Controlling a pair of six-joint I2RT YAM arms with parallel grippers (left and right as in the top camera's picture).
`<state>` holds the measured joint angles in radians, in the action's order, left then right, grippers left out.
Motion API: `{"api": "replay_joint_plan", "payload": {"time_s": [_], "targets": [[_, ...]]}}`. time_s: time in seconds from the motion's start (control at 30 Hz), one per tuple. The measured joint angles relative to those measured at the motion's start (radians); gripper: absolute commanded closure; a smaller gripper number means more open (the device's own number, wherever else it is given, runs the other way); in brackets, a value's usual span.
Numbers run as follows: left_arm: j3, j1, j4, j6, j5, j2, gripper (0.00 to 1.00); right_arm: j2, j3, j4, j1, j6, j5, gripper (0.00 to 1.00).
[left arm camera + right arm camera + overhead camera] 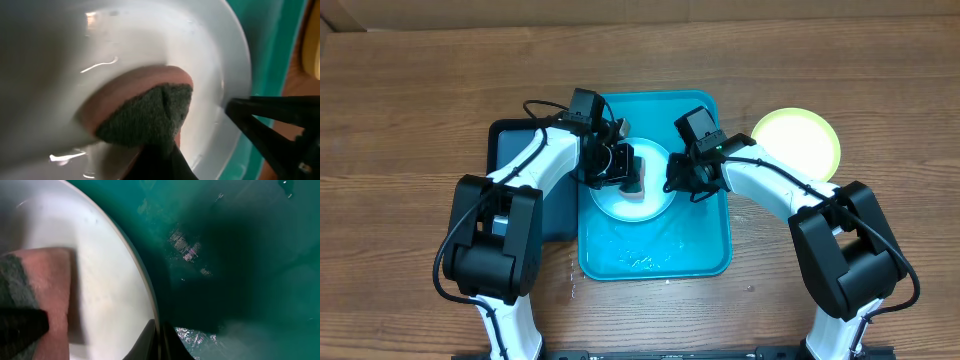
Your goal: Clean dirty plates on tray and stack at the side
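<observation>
The robot next needs to keep wiping, then lift its left gripper and lower it over the navy tray's near end (557,222) to let go of the sponge, since clear bottom of the navy tray shows there.
A pale light-blue plate (620,205) lies in the upper part of the turquoise tray (700,255). My left gripper (625,170) is shut on a pink sponge with a dark green scouring side (636,187) and presses it onto the plate's inside. The left wrist view shows the gripper (160,162), the sponge (145,112) and the plate (150,40). My right gripper (674,182) is shut on the plate's right rim. The right wrist view shows its fingers (161,341) pinching the rim of the plate (100,290). A yellow-green plate (798,140) lies on the table to the right. No third plate can be made out.
A dark navy tray (510,140) lies under my left arm, beside the turquoise tray. The turquoise tray's floor is wet (240,255), with water pooled at its near end (640,258). The table is brown wood (410,90).
</observation>
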<state>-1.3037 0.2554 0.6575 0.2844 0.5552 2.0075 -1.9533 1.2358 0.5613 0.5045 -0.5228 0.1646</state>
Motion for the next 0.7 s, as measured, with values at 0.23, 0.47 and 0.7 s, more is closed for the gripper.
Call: {"api": "replay_joint_plan", "payload": {"time_s": [0.23,0.47,0.7], "targets": [[0.000,-0.003,0.040,-0.004,-0.051,-0.037,0.96,0.000,0.000,0.000,0.001,0.000,0.008,0.89],[0.007,-0.006,0.146,-0.005,-0.199,-0.082,0.96,0.000,0.000,0.000,0.001,0.000,0.011,0.89],[0.092,-0.006,0.069,0.035,-0.293,-0.084,0.96,0.000,0.000,-0.001,0.001,0.000,0.011,0.89]]}}
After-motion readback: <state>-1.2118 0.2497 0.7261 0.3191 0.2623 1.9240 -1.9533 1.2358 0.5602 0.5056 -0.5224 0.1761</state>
